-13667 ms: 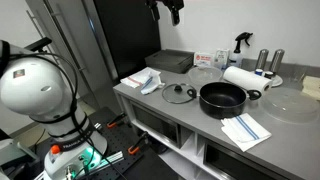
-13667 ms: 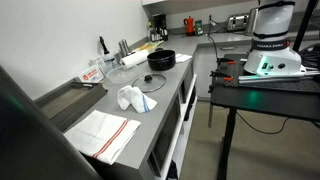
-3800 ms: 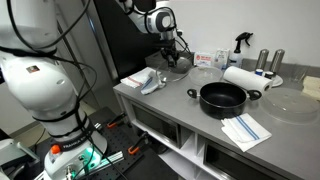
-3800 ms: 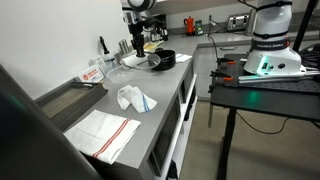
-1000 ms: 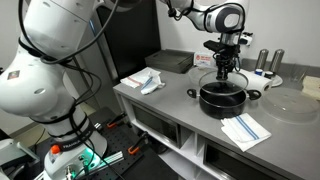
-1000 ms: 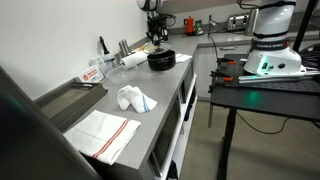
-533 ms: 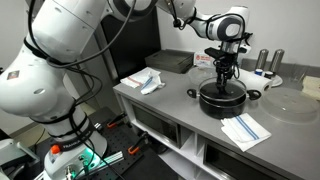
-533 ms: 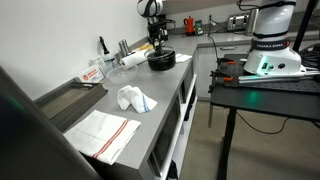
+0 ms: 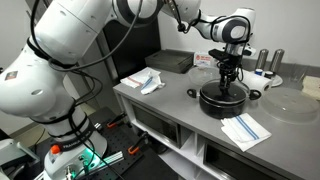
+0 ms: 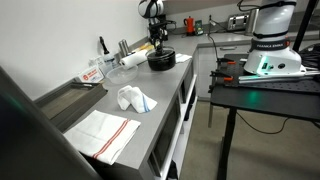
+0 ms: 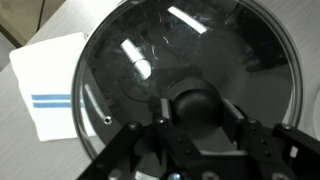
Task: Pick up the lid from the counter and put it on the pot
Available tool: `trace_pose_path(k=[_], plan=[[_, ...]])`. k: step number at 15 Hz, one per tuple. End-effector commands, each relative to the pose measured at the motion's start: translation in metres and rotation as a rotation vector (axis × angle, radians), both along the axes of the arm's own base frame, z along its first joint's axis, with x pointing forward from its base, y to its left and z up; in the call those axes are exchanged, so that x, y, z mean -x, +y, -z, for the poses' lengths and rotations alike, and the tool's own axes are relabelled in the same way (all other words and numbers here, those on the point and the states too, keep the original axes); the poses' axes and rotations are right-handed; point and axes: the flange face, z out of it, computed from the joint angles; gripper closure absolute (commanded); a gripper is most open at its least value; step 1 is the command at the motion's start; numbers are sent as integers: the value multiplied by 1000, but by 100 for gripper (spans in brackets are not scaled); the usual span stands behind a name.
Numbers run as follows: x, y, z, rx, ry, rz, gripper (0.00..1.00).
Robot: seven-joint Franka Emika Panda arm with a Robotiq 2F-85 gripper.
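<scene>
The lid is level over the pot. So I will lower my gripper a little, put the lid down onto the pot's opening and then let go of the lid's black knob.
The black pot stands on the grey counter, also seen in an exterior view. The round glass lid lies level over the pot's mouth, its metal rim about at the pot's rim. I cannot tell whether it rests fully. My gripper comes straight down from above and is shut on the lid's black knob, one finger on each side. In an exterior view the gripper stands upright over the pot's middle.
A white cloth with blue stripes lies in front of the pot. A paper towel roll, bottles and a spray bottle stand behind it. A clear dish lies beside it, a crumpled white rag farther along.
The gripper has come down with the lid, from a little above the pot to the pot's rim. Its grip on the knob has not changed.
</scene>
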Motion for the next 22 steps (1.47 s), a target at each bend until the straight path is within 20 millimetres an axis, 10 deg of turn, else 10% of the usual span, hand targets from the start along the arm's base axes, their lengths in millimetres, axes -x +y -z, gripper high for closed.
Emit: trace_pose_path(k=[1,22], plan=[[-5,-7,-9,-29,1,24,75],[-3,4,-1,-70,16,2,75]])
